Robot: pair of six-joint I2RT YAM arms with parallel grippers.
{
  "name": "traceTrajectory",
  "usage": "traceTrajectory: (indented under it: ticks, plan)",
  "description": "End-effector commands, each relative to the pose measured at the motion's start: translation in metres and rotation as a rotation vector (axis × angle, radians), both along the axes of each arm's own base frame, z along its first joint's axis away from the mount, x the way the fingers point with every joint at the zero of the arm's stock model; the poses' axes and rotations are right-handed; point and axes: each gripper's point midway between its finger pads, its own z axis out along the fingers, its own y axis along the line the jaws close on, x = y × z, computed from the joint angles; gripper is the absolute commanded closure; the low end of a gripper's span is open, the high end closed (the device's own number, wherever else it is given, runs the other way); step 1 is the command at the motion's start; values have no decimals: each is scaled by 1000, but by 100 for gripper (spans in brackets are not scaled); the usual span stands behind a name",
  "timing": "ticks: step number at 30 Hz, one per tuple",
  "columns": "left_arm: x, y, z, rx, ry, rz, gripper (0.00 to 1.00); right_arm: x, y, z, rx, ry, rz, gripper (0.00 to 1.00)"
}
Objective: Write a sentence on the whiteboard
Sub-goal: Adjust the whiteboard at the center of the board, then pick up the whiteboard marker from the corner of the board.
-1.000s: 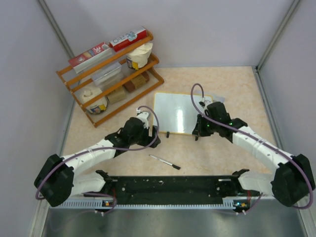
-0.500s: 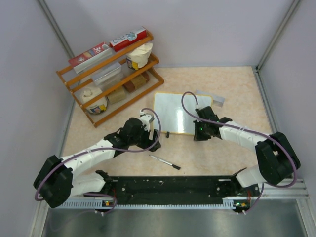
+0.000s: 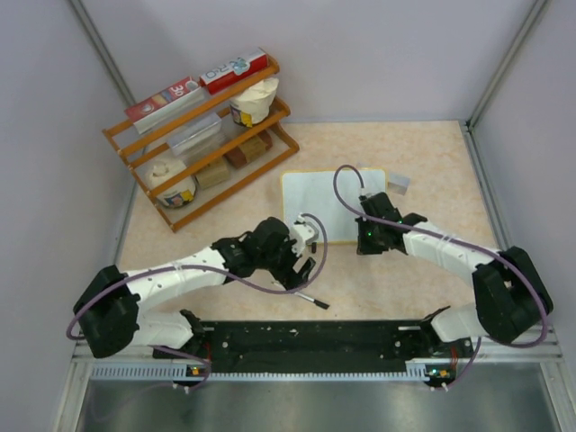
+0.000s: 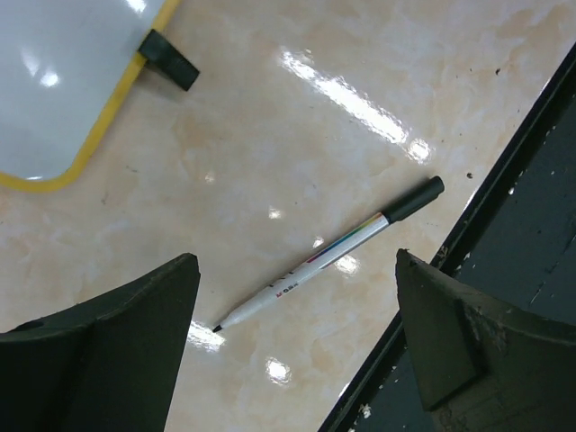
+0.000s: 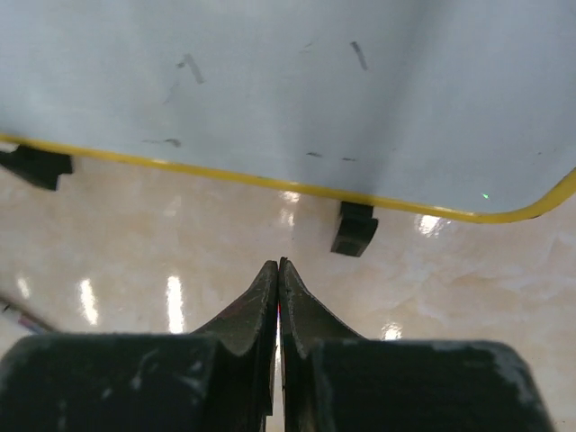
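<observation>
The marker lies at a slant below the open fingertips of my left gripper, so the gripper will go down next and turn to bring its fingers astride the marker's white body (image 3: 299, 295) (image 4: 304, 273).
The whiteboard (image 3: 324, 202) lies flat mid-table, white with a thin yellowish frame and small black feet (image 5: 354, 228). No sentence shows on the whiteboard (image 5: 270, 81); its surface carries only faint grey smudges. A white marker (image 4: 360, 236) with a black cap lies on the table near the front rail. My left gripper (image 4: 295, 261) hangs open over the marker (image 3: 317, 302), whose tip lies between the spread fingers. My right gripper (image 5: 278, 263) is shut on nothing, just in front of the board's near edge. In the top view, the left gripper (image 3: 304, 273) is near-left of the board and the right gripper (image 3: 363, 247) is at its near right.
A wooden rack (image 3: 198, 135) with boxes and cups stands at the back left. A small grey block (image 3: 399, 183) lies beside the board's far right corner. The black base rail (image 3: 306, 337) runs along the near edge, close to the marker. Walls enclose three sides.
My left arm swung from the board's left edge toward the near side, over the marker, jaws opening a little wider. My right gripper stayed shut at the board's near edge.
</observation>
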Motion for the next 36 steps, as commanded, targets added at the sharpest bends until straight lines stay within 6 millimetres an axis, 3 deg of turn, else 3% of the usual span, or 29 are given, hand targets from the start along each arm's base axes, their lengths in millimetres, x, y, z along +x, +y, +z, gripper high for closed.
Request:
traceTrajectory:
  ticks: [1, 3, 7, 11, 16, 20, 23, 24, 29, 30, 33, 36]
  plan:
    - [-3, -12, -2, 156, -108, -145, 7, 2, 32, 60, 178, -120, 127, 100]
    - [-11, -7, -20, 292, -115, -185, 8, -2, 32, 78, 221, -164, 136, 99]
    - [-27, -9, -31, 368, -95, -264, 10, -8, 32, 102, 286, -208, 124, 91]
    - [-35, -3, -42, 401, -74, -282, 10, -5, 20, 109, 303, -227, 80, 88]
    - [-29, 0, -52, 461, -69, -251, 18, -1, 7, 110, 345, -214, 39, 88]
    - [-34, 1, -69, 513, -10, -277, 39, 4, -3, 114, 344, -228, 23, 87]
    - [-34, 3, -79, 551, 10, -281, 43, 5, -7, 119, 343, -241, 10, 83]
    - [-34, 4, -82, 560, 16, -283, 52, 5, -8, 122, 347, -251, 7, 82]
    - [-35, 3, -86, 560, 22, -297, 77, 5, -13, 132, 355, -282, -5, 73]
    - [-35, 1, -85, 550, 14, -297, 100, 4, -14, 133, 355, -289, -6, 72]
    - [-31, -7, -75, 499, -12, -279, 100, 6, -17, 138, 352, -310, -15, 67]
    - [-28, -27, -48, 373, -39, -255, 100, 6, -20, 145, 358, -334, -23, 61]
